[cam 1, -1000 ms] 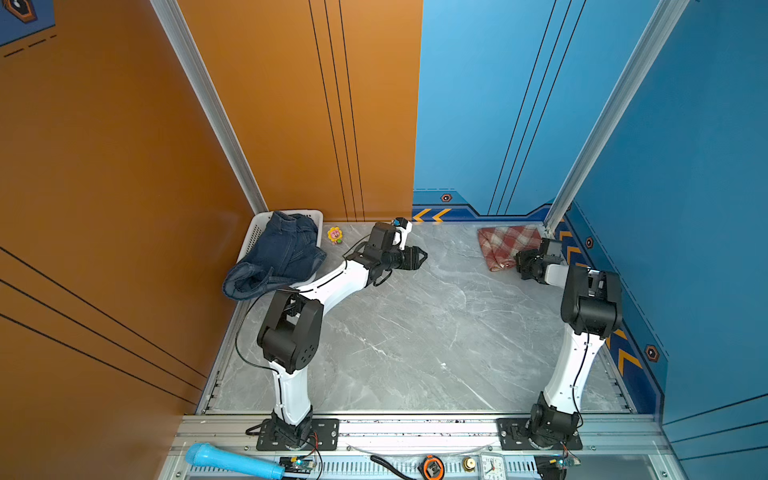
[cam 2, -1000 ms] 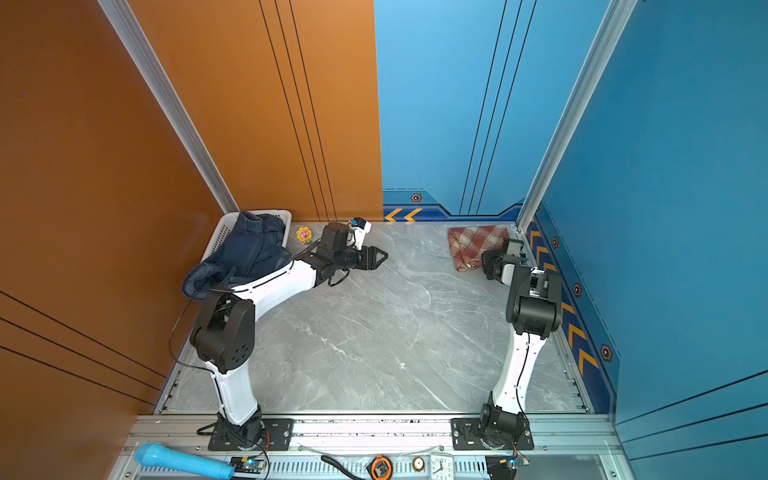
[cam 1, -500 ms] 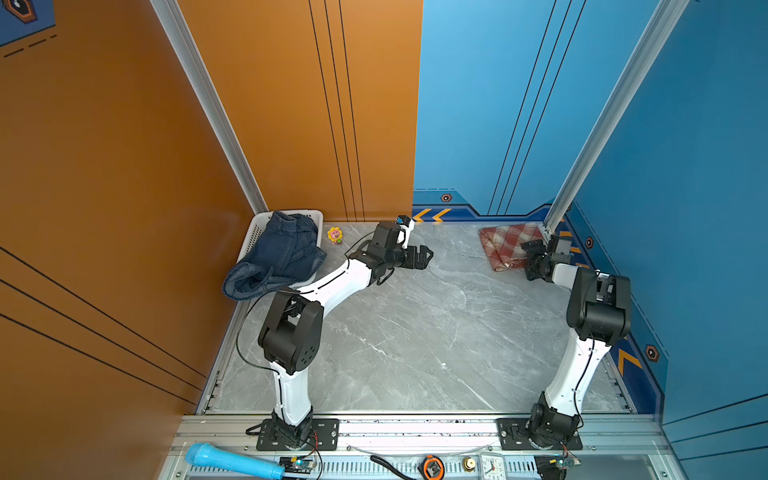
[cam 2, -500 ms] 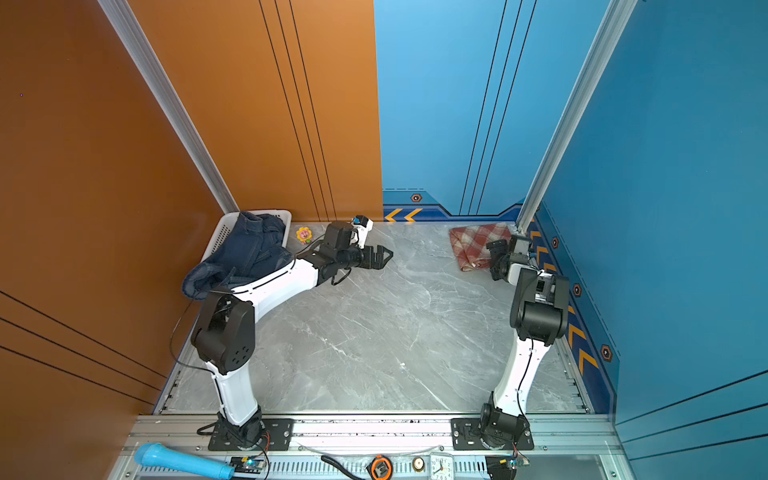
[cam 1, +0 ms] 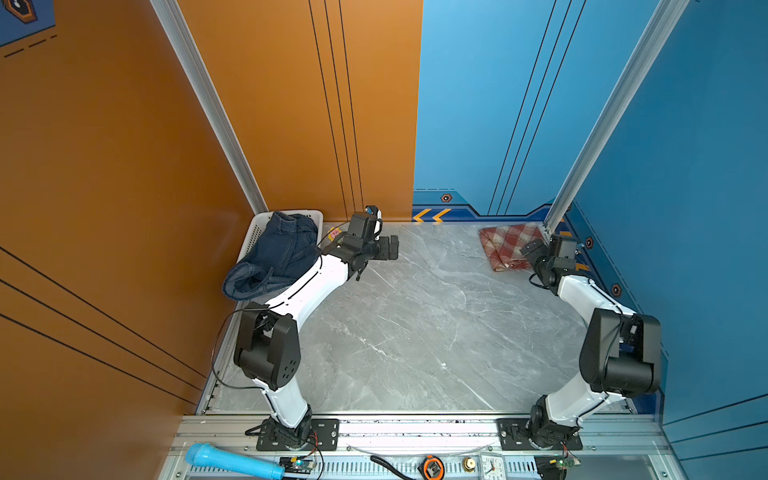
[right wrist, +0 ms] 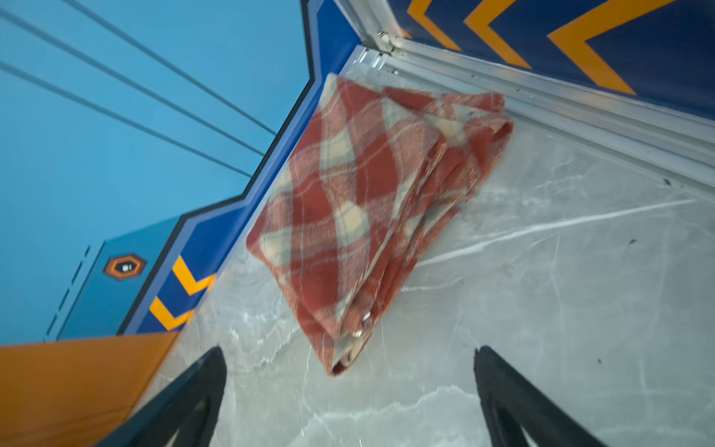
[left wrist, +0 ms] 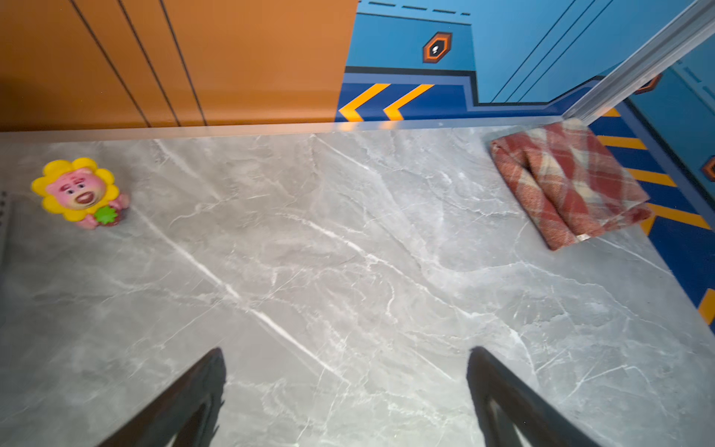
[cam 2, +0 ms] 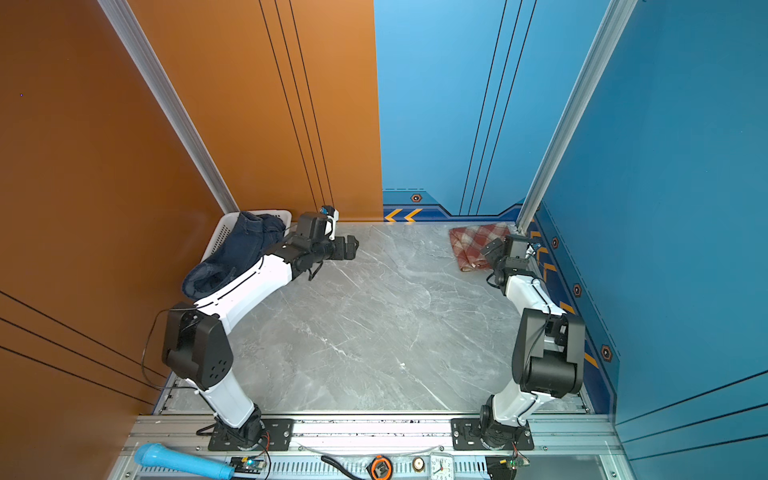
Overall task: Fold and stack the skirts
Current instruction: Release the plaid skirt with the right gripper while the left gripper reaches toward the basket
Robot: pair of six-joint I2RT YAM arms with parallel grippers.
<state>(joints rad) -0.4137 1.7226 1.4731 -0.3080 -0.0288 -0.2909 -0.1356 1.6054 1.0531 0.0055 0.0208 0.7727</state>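
My left gripper moves over the basket and onto the denim heap's front part (cam 1: pixel 253 269) by the basket's orange side next, since the cloth there spills over the basket's rim.
The red, cream and tan plaid skirt (cam 1: pixel 509 245) (cam 2: pixel 473 245) lies folded on the table in the back right corner. My right gripper (cam 1: pixel 530 249) (right wrist: pixel 348 348) is open, with the near corner of that plaid skirt (right wrist: pixel 371 216) level with its fingertips and nothing held. Dark blue denim skirts (cam 1: pixel 282 253) (cam 2: pixel 237 249) lie heaped in a white basket (cam 1: pixel 257 224) at the back left and spill over its front; I cannot tell them apart. My left gripper (cam 1: pixel 392 248) (left wrist: pixel 346 352) hangs open and empty over bare table right of the basket.
A small yellow and pink flower toy (left wrist: pixel 79 193) (cam 1: pixel 332 234) stands by the back wall next to the basket. An aluminium post (cam 1: pixel 552 224) rises just behind the plaid skirt. A blue microphone (cam 1: pixel 232 459) and small tools lie on the front rail.
Both grippers have opened. The right one has let go of the plaid skirt, which now rests on the table, and its elbow has dropped back. The left gripper has drawn back leftwards.
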